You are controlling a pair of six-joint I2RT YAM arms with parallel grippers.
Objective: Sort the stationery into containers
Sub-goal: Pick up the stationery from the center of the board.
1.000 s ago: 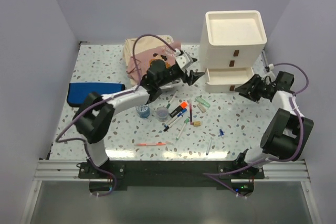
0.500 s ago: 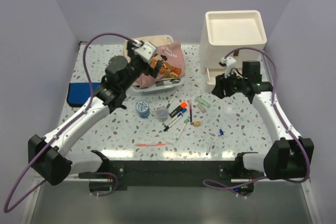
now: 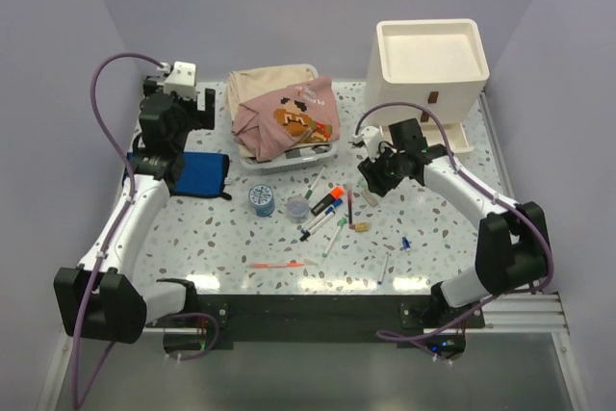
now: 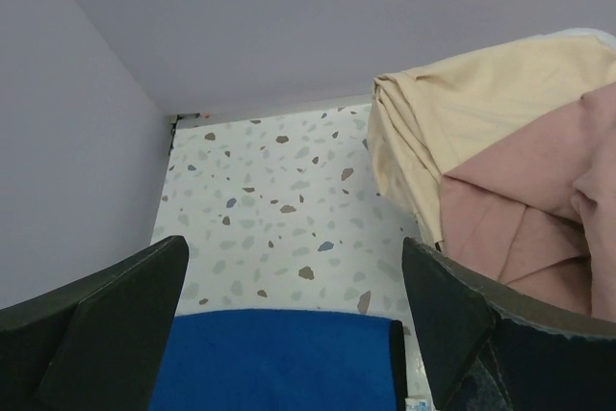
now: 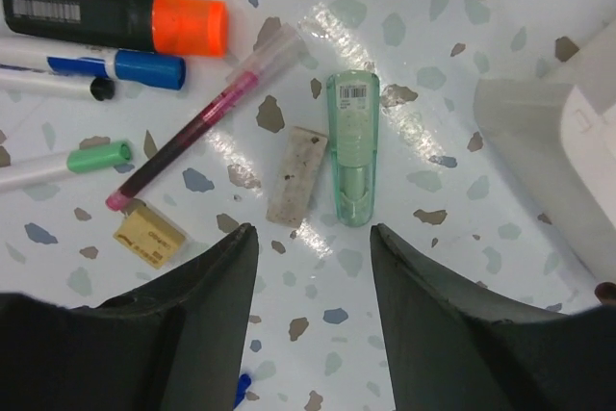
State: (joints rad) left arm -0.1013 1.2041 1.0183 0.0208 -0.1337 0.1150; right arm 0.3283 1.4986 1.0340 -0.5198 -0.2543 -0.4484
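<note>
The eraser's long sides face the fingers of my right gripper, so next I need to lower it open onto the near half of the speckled eraser (image 3: 372,200) (image 5: 296,175), with one finger on each side.
Loose stationery lies mid-table: a blue tape roll (image 3: 261,199), a clear cup (image 3: 297,208), an orange-capped marker (image 3: 329,201) and several pens. My right gripper (image 3: 372,183) is open and empty, hovering over the pile's right end. In the right wrist view the right gripper (image 5: 313,233) has a green tube (image 5: 352,146) and a speckled eraser (image 5: 296,175) just ahead of its tips, and a yellow eraser (image 5: 149,235) at left. The cream drawer unit (image 3: 428,74) stands back right, its lower front hidden by my arm. My left gripper (image 3: 180,103) is open and empty at far left.
A blue pouch (image 3: 200,172) lies under the left gripper and shows between its fingers (image 4: 274,358). A clear basket of pink and beige clothes (image 3: 284,122) stands at the back middle. An orange pen (image 3: 274,264) lies near the front. Walls enclose three sides.
My left arm swung left from the clothes basket to above the blue pouch. My right arm moved from the drawer unit leftward and forward over the stationery.
</note>
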